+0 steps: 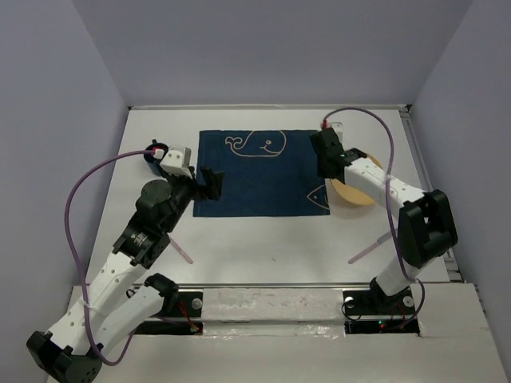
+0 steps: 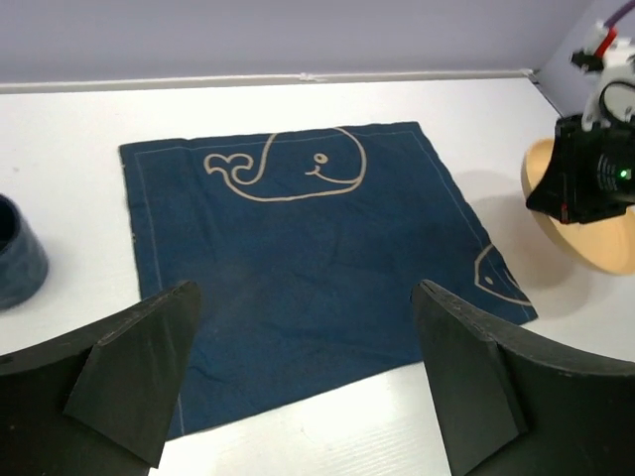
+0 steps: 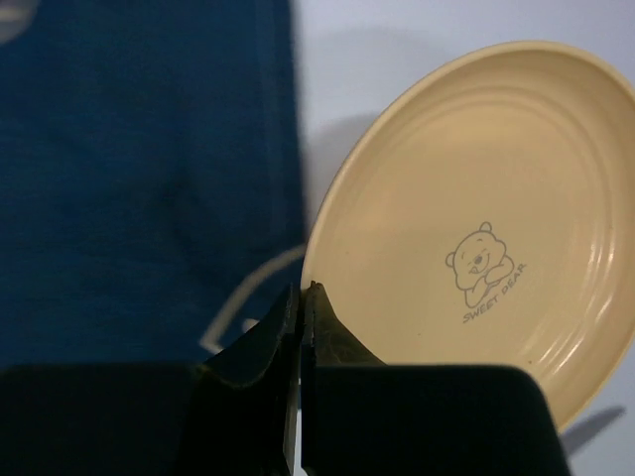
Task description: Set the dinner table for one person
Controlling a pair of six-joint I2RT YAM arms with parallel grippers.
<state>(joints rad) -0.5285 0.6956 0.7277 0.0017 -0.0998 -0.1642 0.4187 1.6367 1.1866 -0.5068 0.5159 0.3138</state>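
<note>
Next I will move the cream plate [image 1: 361,190] in my right gripper left in the top view, over the navy cloth's middle, then down onto it, since that spot is bare.
The white dinner table [image 1: 255,247] carries a navy blue cloth [image 1: 259,171] with whale outlines. My right gripper [image 1: 334,180] is shut on the left rim of a cream plate [image 1: 361,190], holding it tilted beside the cloth's right edge. In the right wrist view the fingertips [image 3: 305,290] pinch the rim of the plate [image 3: 476,238], which bears a bear drawing. My left gripper [image 1: 212,183] is open and empty above the cloth's left part; in its wrist view [image 2: 306,297] the jaws stand wide apart over the cloth [image 2: 298,248] and table [image 2: 298,426].
A dark blue cup [image 1: 153,153] stands at the far left, also in the left wrist view [image 2: 15,253]. Two thin pink utensils lie on the table, one near left [image 1: 182,252] and one near right [image 1: 366,250]. A metal rail [image 1: 271,287] runs along the near edge.
</note>
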